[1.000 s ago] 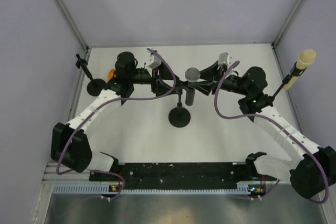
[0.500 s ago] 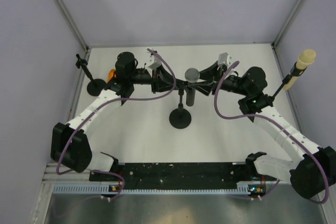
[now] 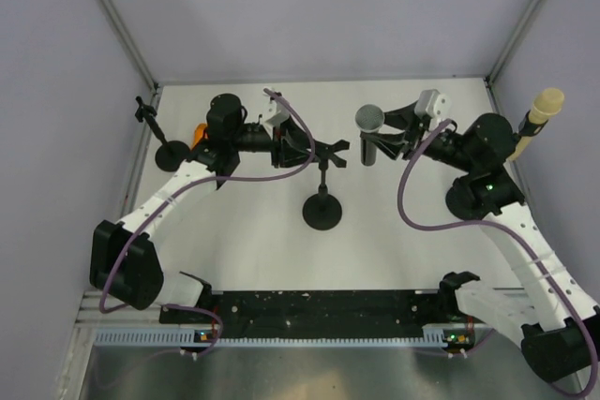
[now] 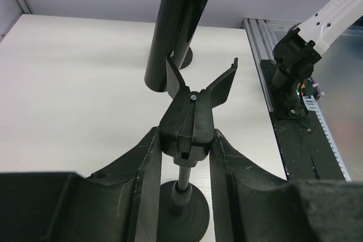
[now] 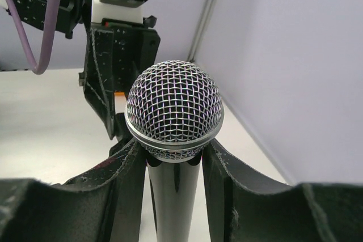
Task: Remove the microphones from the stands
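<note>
I will next move my right gripper down with a tilt and release the microphone on the bare tabletop beyond the stand, which is below the gripper and to its left in the top view.
The black microphone (image 3: pixel 368 134) with a silver mesh head (image 5: pixel 174 110) is clear of the stand, held upright in the air to its right. My right gripper (image 3: pixel 386 138) is shut on its black body just under the head (image 5: pixel 174 188). The black stand (image 3: pixel 322 210) has a round base and an empty V-shaped clip (image 4: pixel 198 92) on top. My left gripper (image 3: pixel 298 150) is shut on the clip's base (image 4: pixel 187 131), its fingers (image 4: pixel 142 174) on both sides. The microphone body also shows behind the clip in the left wrist view (image 4: pixel 173 26).
A second small black stand (image 3: pixel 172 153) is at the back left, with an orange object (image 3: pixel 199 134) beside it. A cream-headed microphone (image 3: pixel 538 116) on a stand leans at the far right. The black rail (image 3: pixel 319 306) runs along the near edge.
My right gripper has pulled the microphone out of the clip and moved it right and slightly back. The clip is now empty. The left gripper has kept its hold on the stand.
</note>
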